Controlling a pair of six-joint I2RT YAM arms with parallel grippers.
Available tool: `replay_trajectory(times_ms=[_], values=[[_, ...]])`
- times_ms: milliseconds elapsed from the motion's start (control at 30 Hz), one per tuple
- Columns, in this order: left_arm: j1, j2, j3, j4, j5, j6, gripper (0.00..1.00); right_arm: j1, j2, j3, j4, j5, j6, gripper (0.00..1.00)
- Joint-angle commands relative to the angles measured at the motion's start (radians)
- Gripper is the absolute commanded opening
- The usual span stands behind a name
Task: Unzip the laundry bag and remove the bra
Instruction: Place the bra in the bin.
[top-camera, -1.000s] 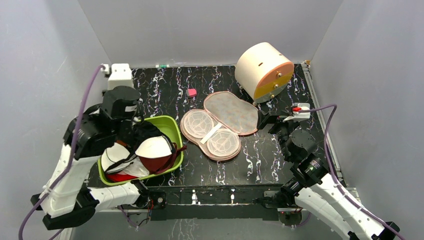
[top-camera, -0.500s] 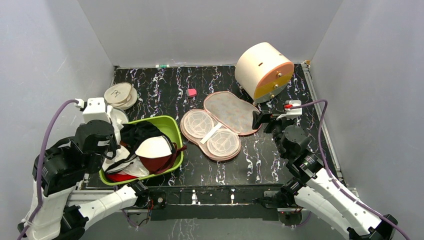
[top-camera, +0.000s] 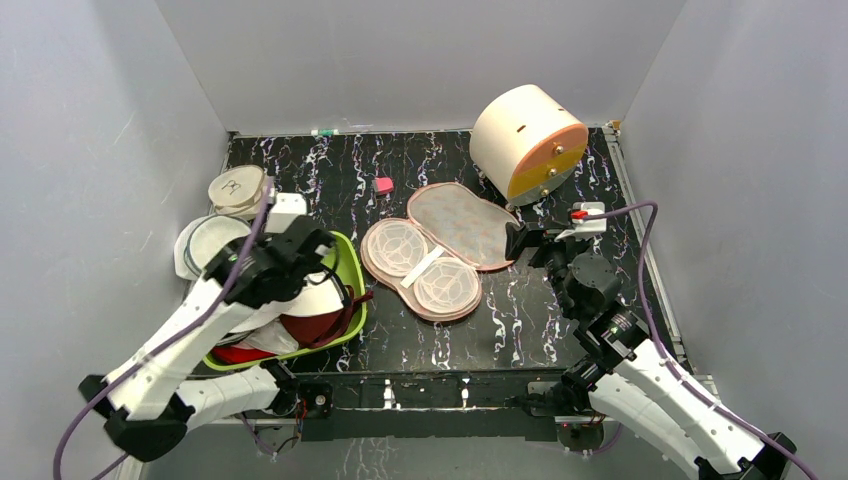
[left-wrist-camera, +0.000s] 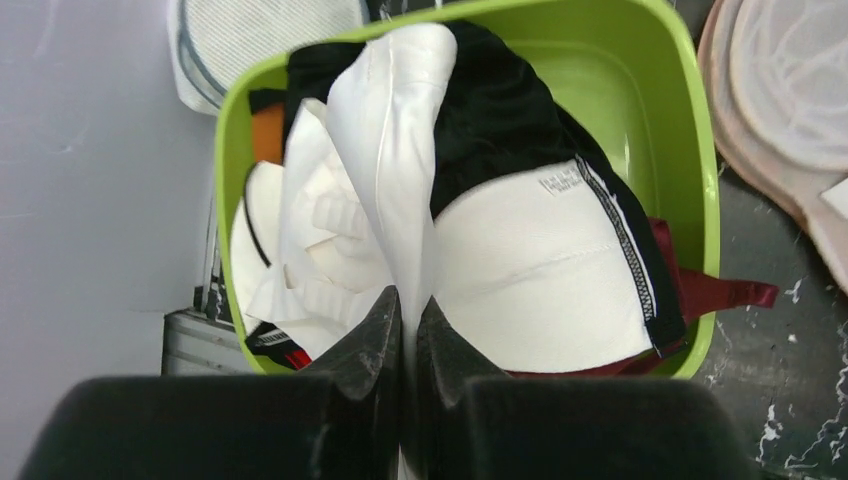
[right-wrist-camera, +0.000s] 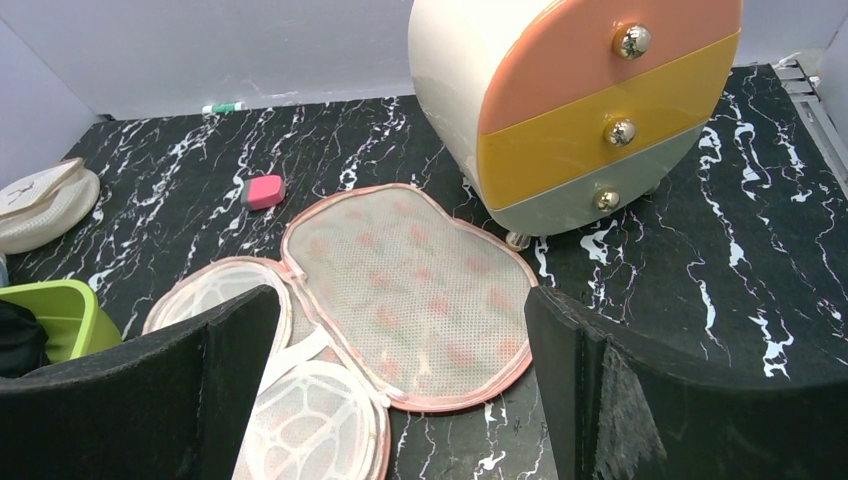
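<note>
The bra (left-wrist-camera: 395, 140) goes toward the right in the top view over the basin's rim by the bag next. My left gripper releases it there, since its fabric trails inside.
The laundry bag (top-camera: 440, 250) lies unzipped and spread flat mid-table, with its peach mesh flap (right-wrist-camera: 410, 280) folded back and white caged cups (top-camera: 420, 270) showing. The bra (left-wrist-camera: 395, 140), a white fabric piece, rises from the lime-green basin (left-wrist-camera: 600, 60) into the jaws. My left gripper (left-wrist-camera: 410, 305) is shut on it above the basin (top-camera: 345, 255). In the top view the left gripper (top-camera: 305, 262) hangs over the basin's middle. My right gripper (right-wrist-camera: 402, 300) is open and holds nothing, just right of the bag, near its flap (top-camera: 520, 242).
A black garment (left-wrist-camera: 500, 110) and a dark red one (top-camera: 310, 328) share the basin. A cream drawer cabinet (top-camera: 527, 140) stands back right and a pink block (top-camera: 382, 185) behind the bag. A round white pouch (top-camera: 238, 188) and a mesh pouch (top-camera: 205, 240) lie at the left wall.
My left arm pulled back to the left, then came forward and lower over the basin, uncovering the pouches by the left wall. The right arm barely shifted.
</note>
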Motion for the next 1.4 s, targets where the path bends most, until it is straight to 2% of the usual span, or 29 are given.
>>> replay_trajectory(times_ms=[0,100,167,367,600,633,700,733,800,833,967,1133,1367], values=[[0.005,0.103,-0.104,0.062,0.107,-0.057,0.0,-0.003,-0.017,0.003,0.057,0.01,-0.008,0.94],[0.005,0.189,-0.127,0.108,0.19,-0.005,0.0,-0.003,-0.023,-0.007,0.061,0.006,-0.005,0.94],[0.005,0.214,-0.117,0.105,0.182,-0.016,0.0,-0.003,-0.02,-0.009,0.064,0.006,-0.004,0.94],[0.005,0.207,-0.152,0.185,0.228,0.022,0.0,-0.003,-0.01,0.0,0.06,0.008,-0.008,0.94],[0.005,0.194,-0.172,0.224,0.255,0.038,0.22,-0.003,0.005,0.008,0.051,0.004,-0.009,0.94],[0.005,0.188,-0.174,0.224,0.256,0.039,0.26,-0.002,0.008,0.01,0.051,0.004,-0.008,0.94],[0.005,0.176,-0.172,0.228,0.265,0.048,0.46,-0.003,0.014,0.011,0.051,0.004,-0.008,0.94],[0.005,0.131,-0.156,0.264,0.296,0.078,0.72,-0.002,0.026,0.015,0.05,0.001,-0.009,0.94],[0.005,0.09,-0.14,0.306,0.328,0.106,0.91,-0.003,0.034,0.018,0.048,-0.004,-0.01,0.94],[0.005,0.07,-0.132,0.33,0.344,0.119,0.96,-0.003,0.038,0.02,0.047,-0.007,-0.01,0.94],[0.006,0.022,-0.09,0.413,0.389,0.177,0.98,-0.003,0.057,0.036,0.034,-0.014,-0.01,0.94],[0.005,0.019,-0.046,0.531,0.38,0.245,0.98,-0.003,0.082,0.059,0.018,-0.027,-0.007,0.94],[0.006,0.115,-0.018,0.914,0.49,0.356,0.98,-0.003,0.157,0.089,-0.018,-0.084,0.038,0.95]])
